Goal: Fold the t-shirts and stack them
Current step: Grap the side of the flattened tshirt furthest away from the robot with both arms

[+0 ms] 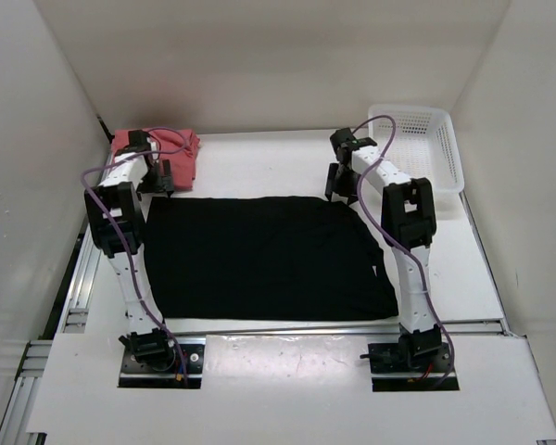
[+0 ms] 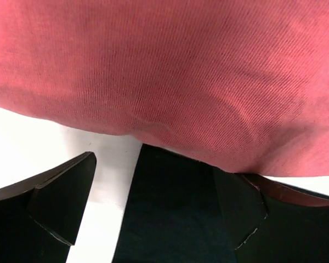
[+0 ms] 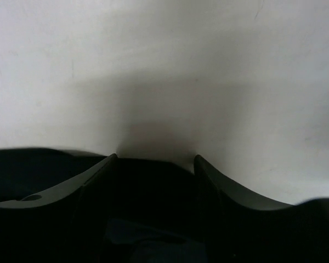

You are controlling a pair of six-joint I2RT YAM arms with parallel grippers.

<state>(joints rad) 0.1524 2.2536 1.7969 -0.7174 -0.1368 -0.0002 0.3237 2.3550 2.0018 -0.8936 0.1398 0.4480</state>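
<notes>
My left gripper draws slightly back and closes on the black shirt's far corner [image 1: 156, 203] by the salmon pink t-shirt [image 1: 178, 148] next, since black cloth lies between my fingers.
The black t-shirt [image 1: 259, 260] lies spread flat across the middle of the table. The salmon pink t-shirt [image 1: 178, 148] sits folded at the back left and fills the top of the left wrist view [image 2: 170, 71]. A darker red strip [image 2: 296, 192] shows under its edge. My left gripper [image 1: 157, 182] is open at the black shirt's far left corner, and the corner [image 2: 170, 208] lies between its fingers. My right gripper [image 1: 341, 190] is open at the far right corner, with the black cloth's edge [image 3: 153, 186] between its fingers.
A white perforated basket [image 1: 424, 139] stands at the back right, just right of the right arm. White walls close in the table at the back and on both sides. Bare white table [image 3: 164, 66] lies beyond the right gripper.
</notes>
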